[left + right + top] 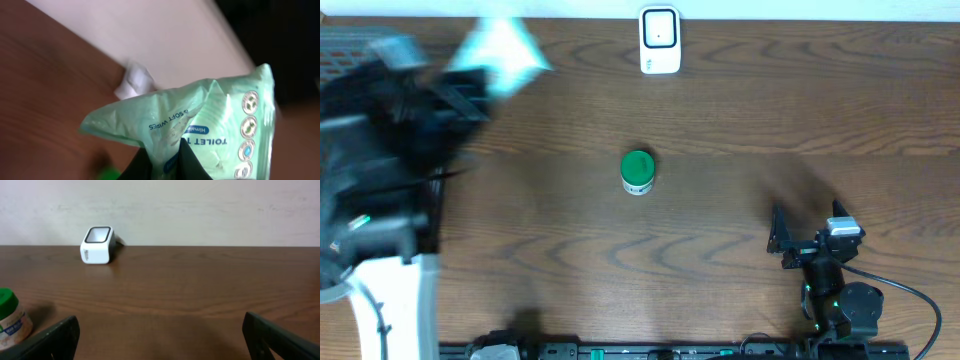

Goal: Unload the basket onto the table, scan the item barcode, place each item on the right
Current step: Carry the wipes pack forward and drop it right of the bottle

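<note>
The wood lies bare [744, 150] past the green-lidded jar. So my left gripper will swing the pack to the right in the overhead view next, then down to the table.
My left gripper [167, 154] is shut on a pale green pack of toilet wipes [215, 125], pinching its crumpled edge. From overhead the pack [502, 52] is a blur held above the table's far left, in front of the blurred left arm [390, 120]. The white barcode scanner [659, 40] stands at the table's far edge, in the middle, and shows as a white blur [134, 82] beyond the pack. The scanner [97, 245] is also ahead and left in the right wrist view. Near the front right, my right gripper [807, 238] is open and holds nothing.
A small jar with a green lid [638, 172] stands mid-table, at the left edge of the right wrist view [11, 321]. A grey crate [342, 48] sits at the far left corner. A white wall runs behind the table.
</note>
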Motion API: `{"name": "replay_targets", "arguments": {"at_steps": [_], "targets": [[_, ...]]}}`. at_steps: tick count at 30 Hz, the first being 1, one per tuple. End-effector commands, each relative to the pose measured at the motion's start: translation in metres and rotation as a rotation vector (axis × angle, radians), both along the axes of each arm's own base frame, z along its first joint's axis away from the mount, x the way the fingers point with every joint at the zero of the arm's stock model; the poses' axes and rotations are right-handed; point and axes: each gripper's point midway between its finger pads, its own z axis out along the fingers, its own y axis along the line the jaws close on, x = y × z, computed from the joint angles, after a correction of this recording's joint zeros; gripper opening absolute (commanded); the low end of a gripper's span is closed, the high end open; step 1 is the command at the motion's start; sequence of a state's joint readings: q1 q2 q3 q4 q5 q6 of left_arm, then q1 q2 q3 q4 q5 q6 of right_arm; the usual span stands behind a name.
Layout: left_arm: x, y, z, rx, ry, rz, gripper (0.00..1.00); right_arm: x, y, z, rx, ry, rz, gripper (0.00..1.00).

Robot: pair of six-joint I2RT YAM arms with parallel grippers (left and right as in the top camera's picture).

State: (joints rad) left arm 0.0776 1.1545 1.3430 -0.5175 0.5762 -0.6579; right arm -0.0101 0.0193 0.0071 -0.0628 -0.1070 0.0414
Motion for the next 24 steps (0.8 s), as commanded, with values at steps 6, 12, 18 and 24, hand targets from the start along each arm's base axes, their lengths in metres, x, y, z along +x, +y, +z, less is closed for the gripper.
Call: {"name": "replay_targets", "arguments": {"at_steps": [6, 12, 18, 24], "targets": [[0.008, -0.169, -0.109, 0.268, 0.178, -0.325, 0.08, 0.000, -0.001, -0.001, 0.010, 0.004, -0.008, 0.99], [0.001, -0.248, -0.202, 0.361, 0.303, -0.482, 0.07, 0.000, -0.001, -0.001, 0.010, 0.004, -0.008, 0.99], [-0.009, -0.275, -0.294, 0.444, 0.451, -0.550, 0.07, 0.000, -0.001, -0.001, 0.010, 0.004, -0.008, 0.99], [-0.011, -0.274, -0.309, 0.468, 0.475, -0.563, 0.56, 0.000, -0.001, -0.001, 0.010, 0.004, -0.008, 0.99]]}}
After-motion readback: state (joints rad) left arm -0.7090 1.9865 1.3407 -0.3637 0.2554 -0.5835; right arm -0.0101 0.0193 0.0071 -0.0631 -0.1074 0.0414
